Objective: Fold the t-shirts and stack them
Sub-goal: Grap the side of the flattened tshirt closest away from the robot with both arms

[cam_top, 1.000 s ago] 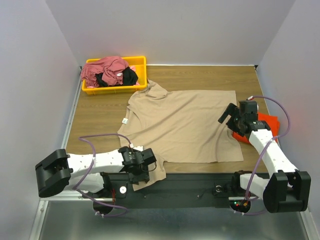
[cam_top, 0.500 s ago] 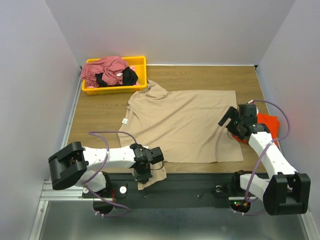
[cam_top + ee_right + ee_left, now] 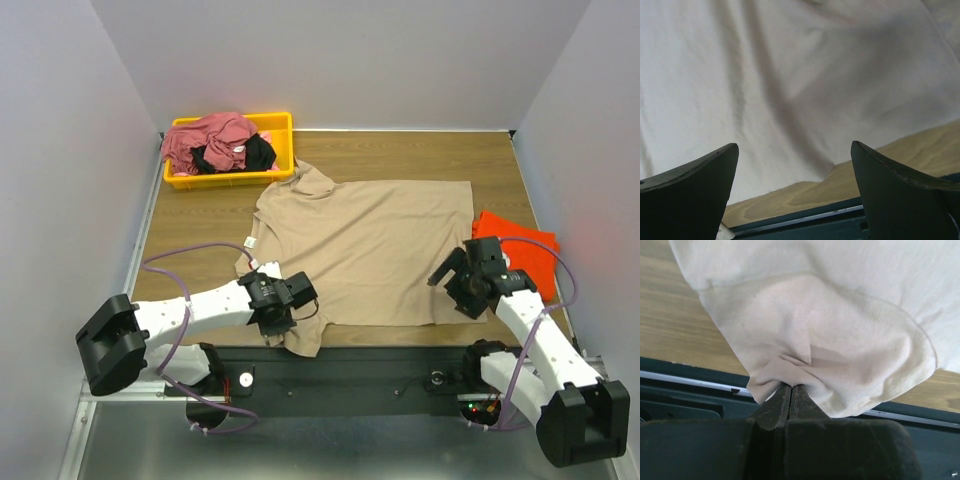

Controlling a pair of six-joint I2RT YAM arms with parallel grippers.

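My right gripper moves down and back onto the tan t-shirt's near corner (image 3: 466, 318) by the orange-red t-shirt (image 3: 520, 255) next, since that corner lies below and back from the gripper.
A tan t-shirt (image 3: 370, 250) lies spread flat across the middle of the wooden table. My left gripper (image 3: 285, 318) is shut on its near-left sleeve at the table's front edge. In the left wrist view the bunched sleeve (image 3: 830, 355) is pinched between the closed fingers of the left gripper (image 3: 791, 387). My right gripper (image 3: 455, 285) hovers open over the shirt's near-right hem. The right wrist view shows tan cloth (image 3: 790, 75) beyond the wide-apart fingers of the right gripper (image 3: 794, 145), with nothing between them. An orange-red t-shirt (image 3: 520, 255) lies folded at the right.
A yellow bin (image 3: 283, 125) at the back left holds a rose-red t-shirt (image 3: 210, 135) and a black one (image 3: 258, 152). A dark rail (image 3: 380, 365) runs along the table's near edge. Grey walls close in on both sides and the back.
The left gripper closed on the hanging sleeve and drew it up to the table edge. The right arm swung nearer, off the orange-red shirt, to the tan shirt's near-right corner.
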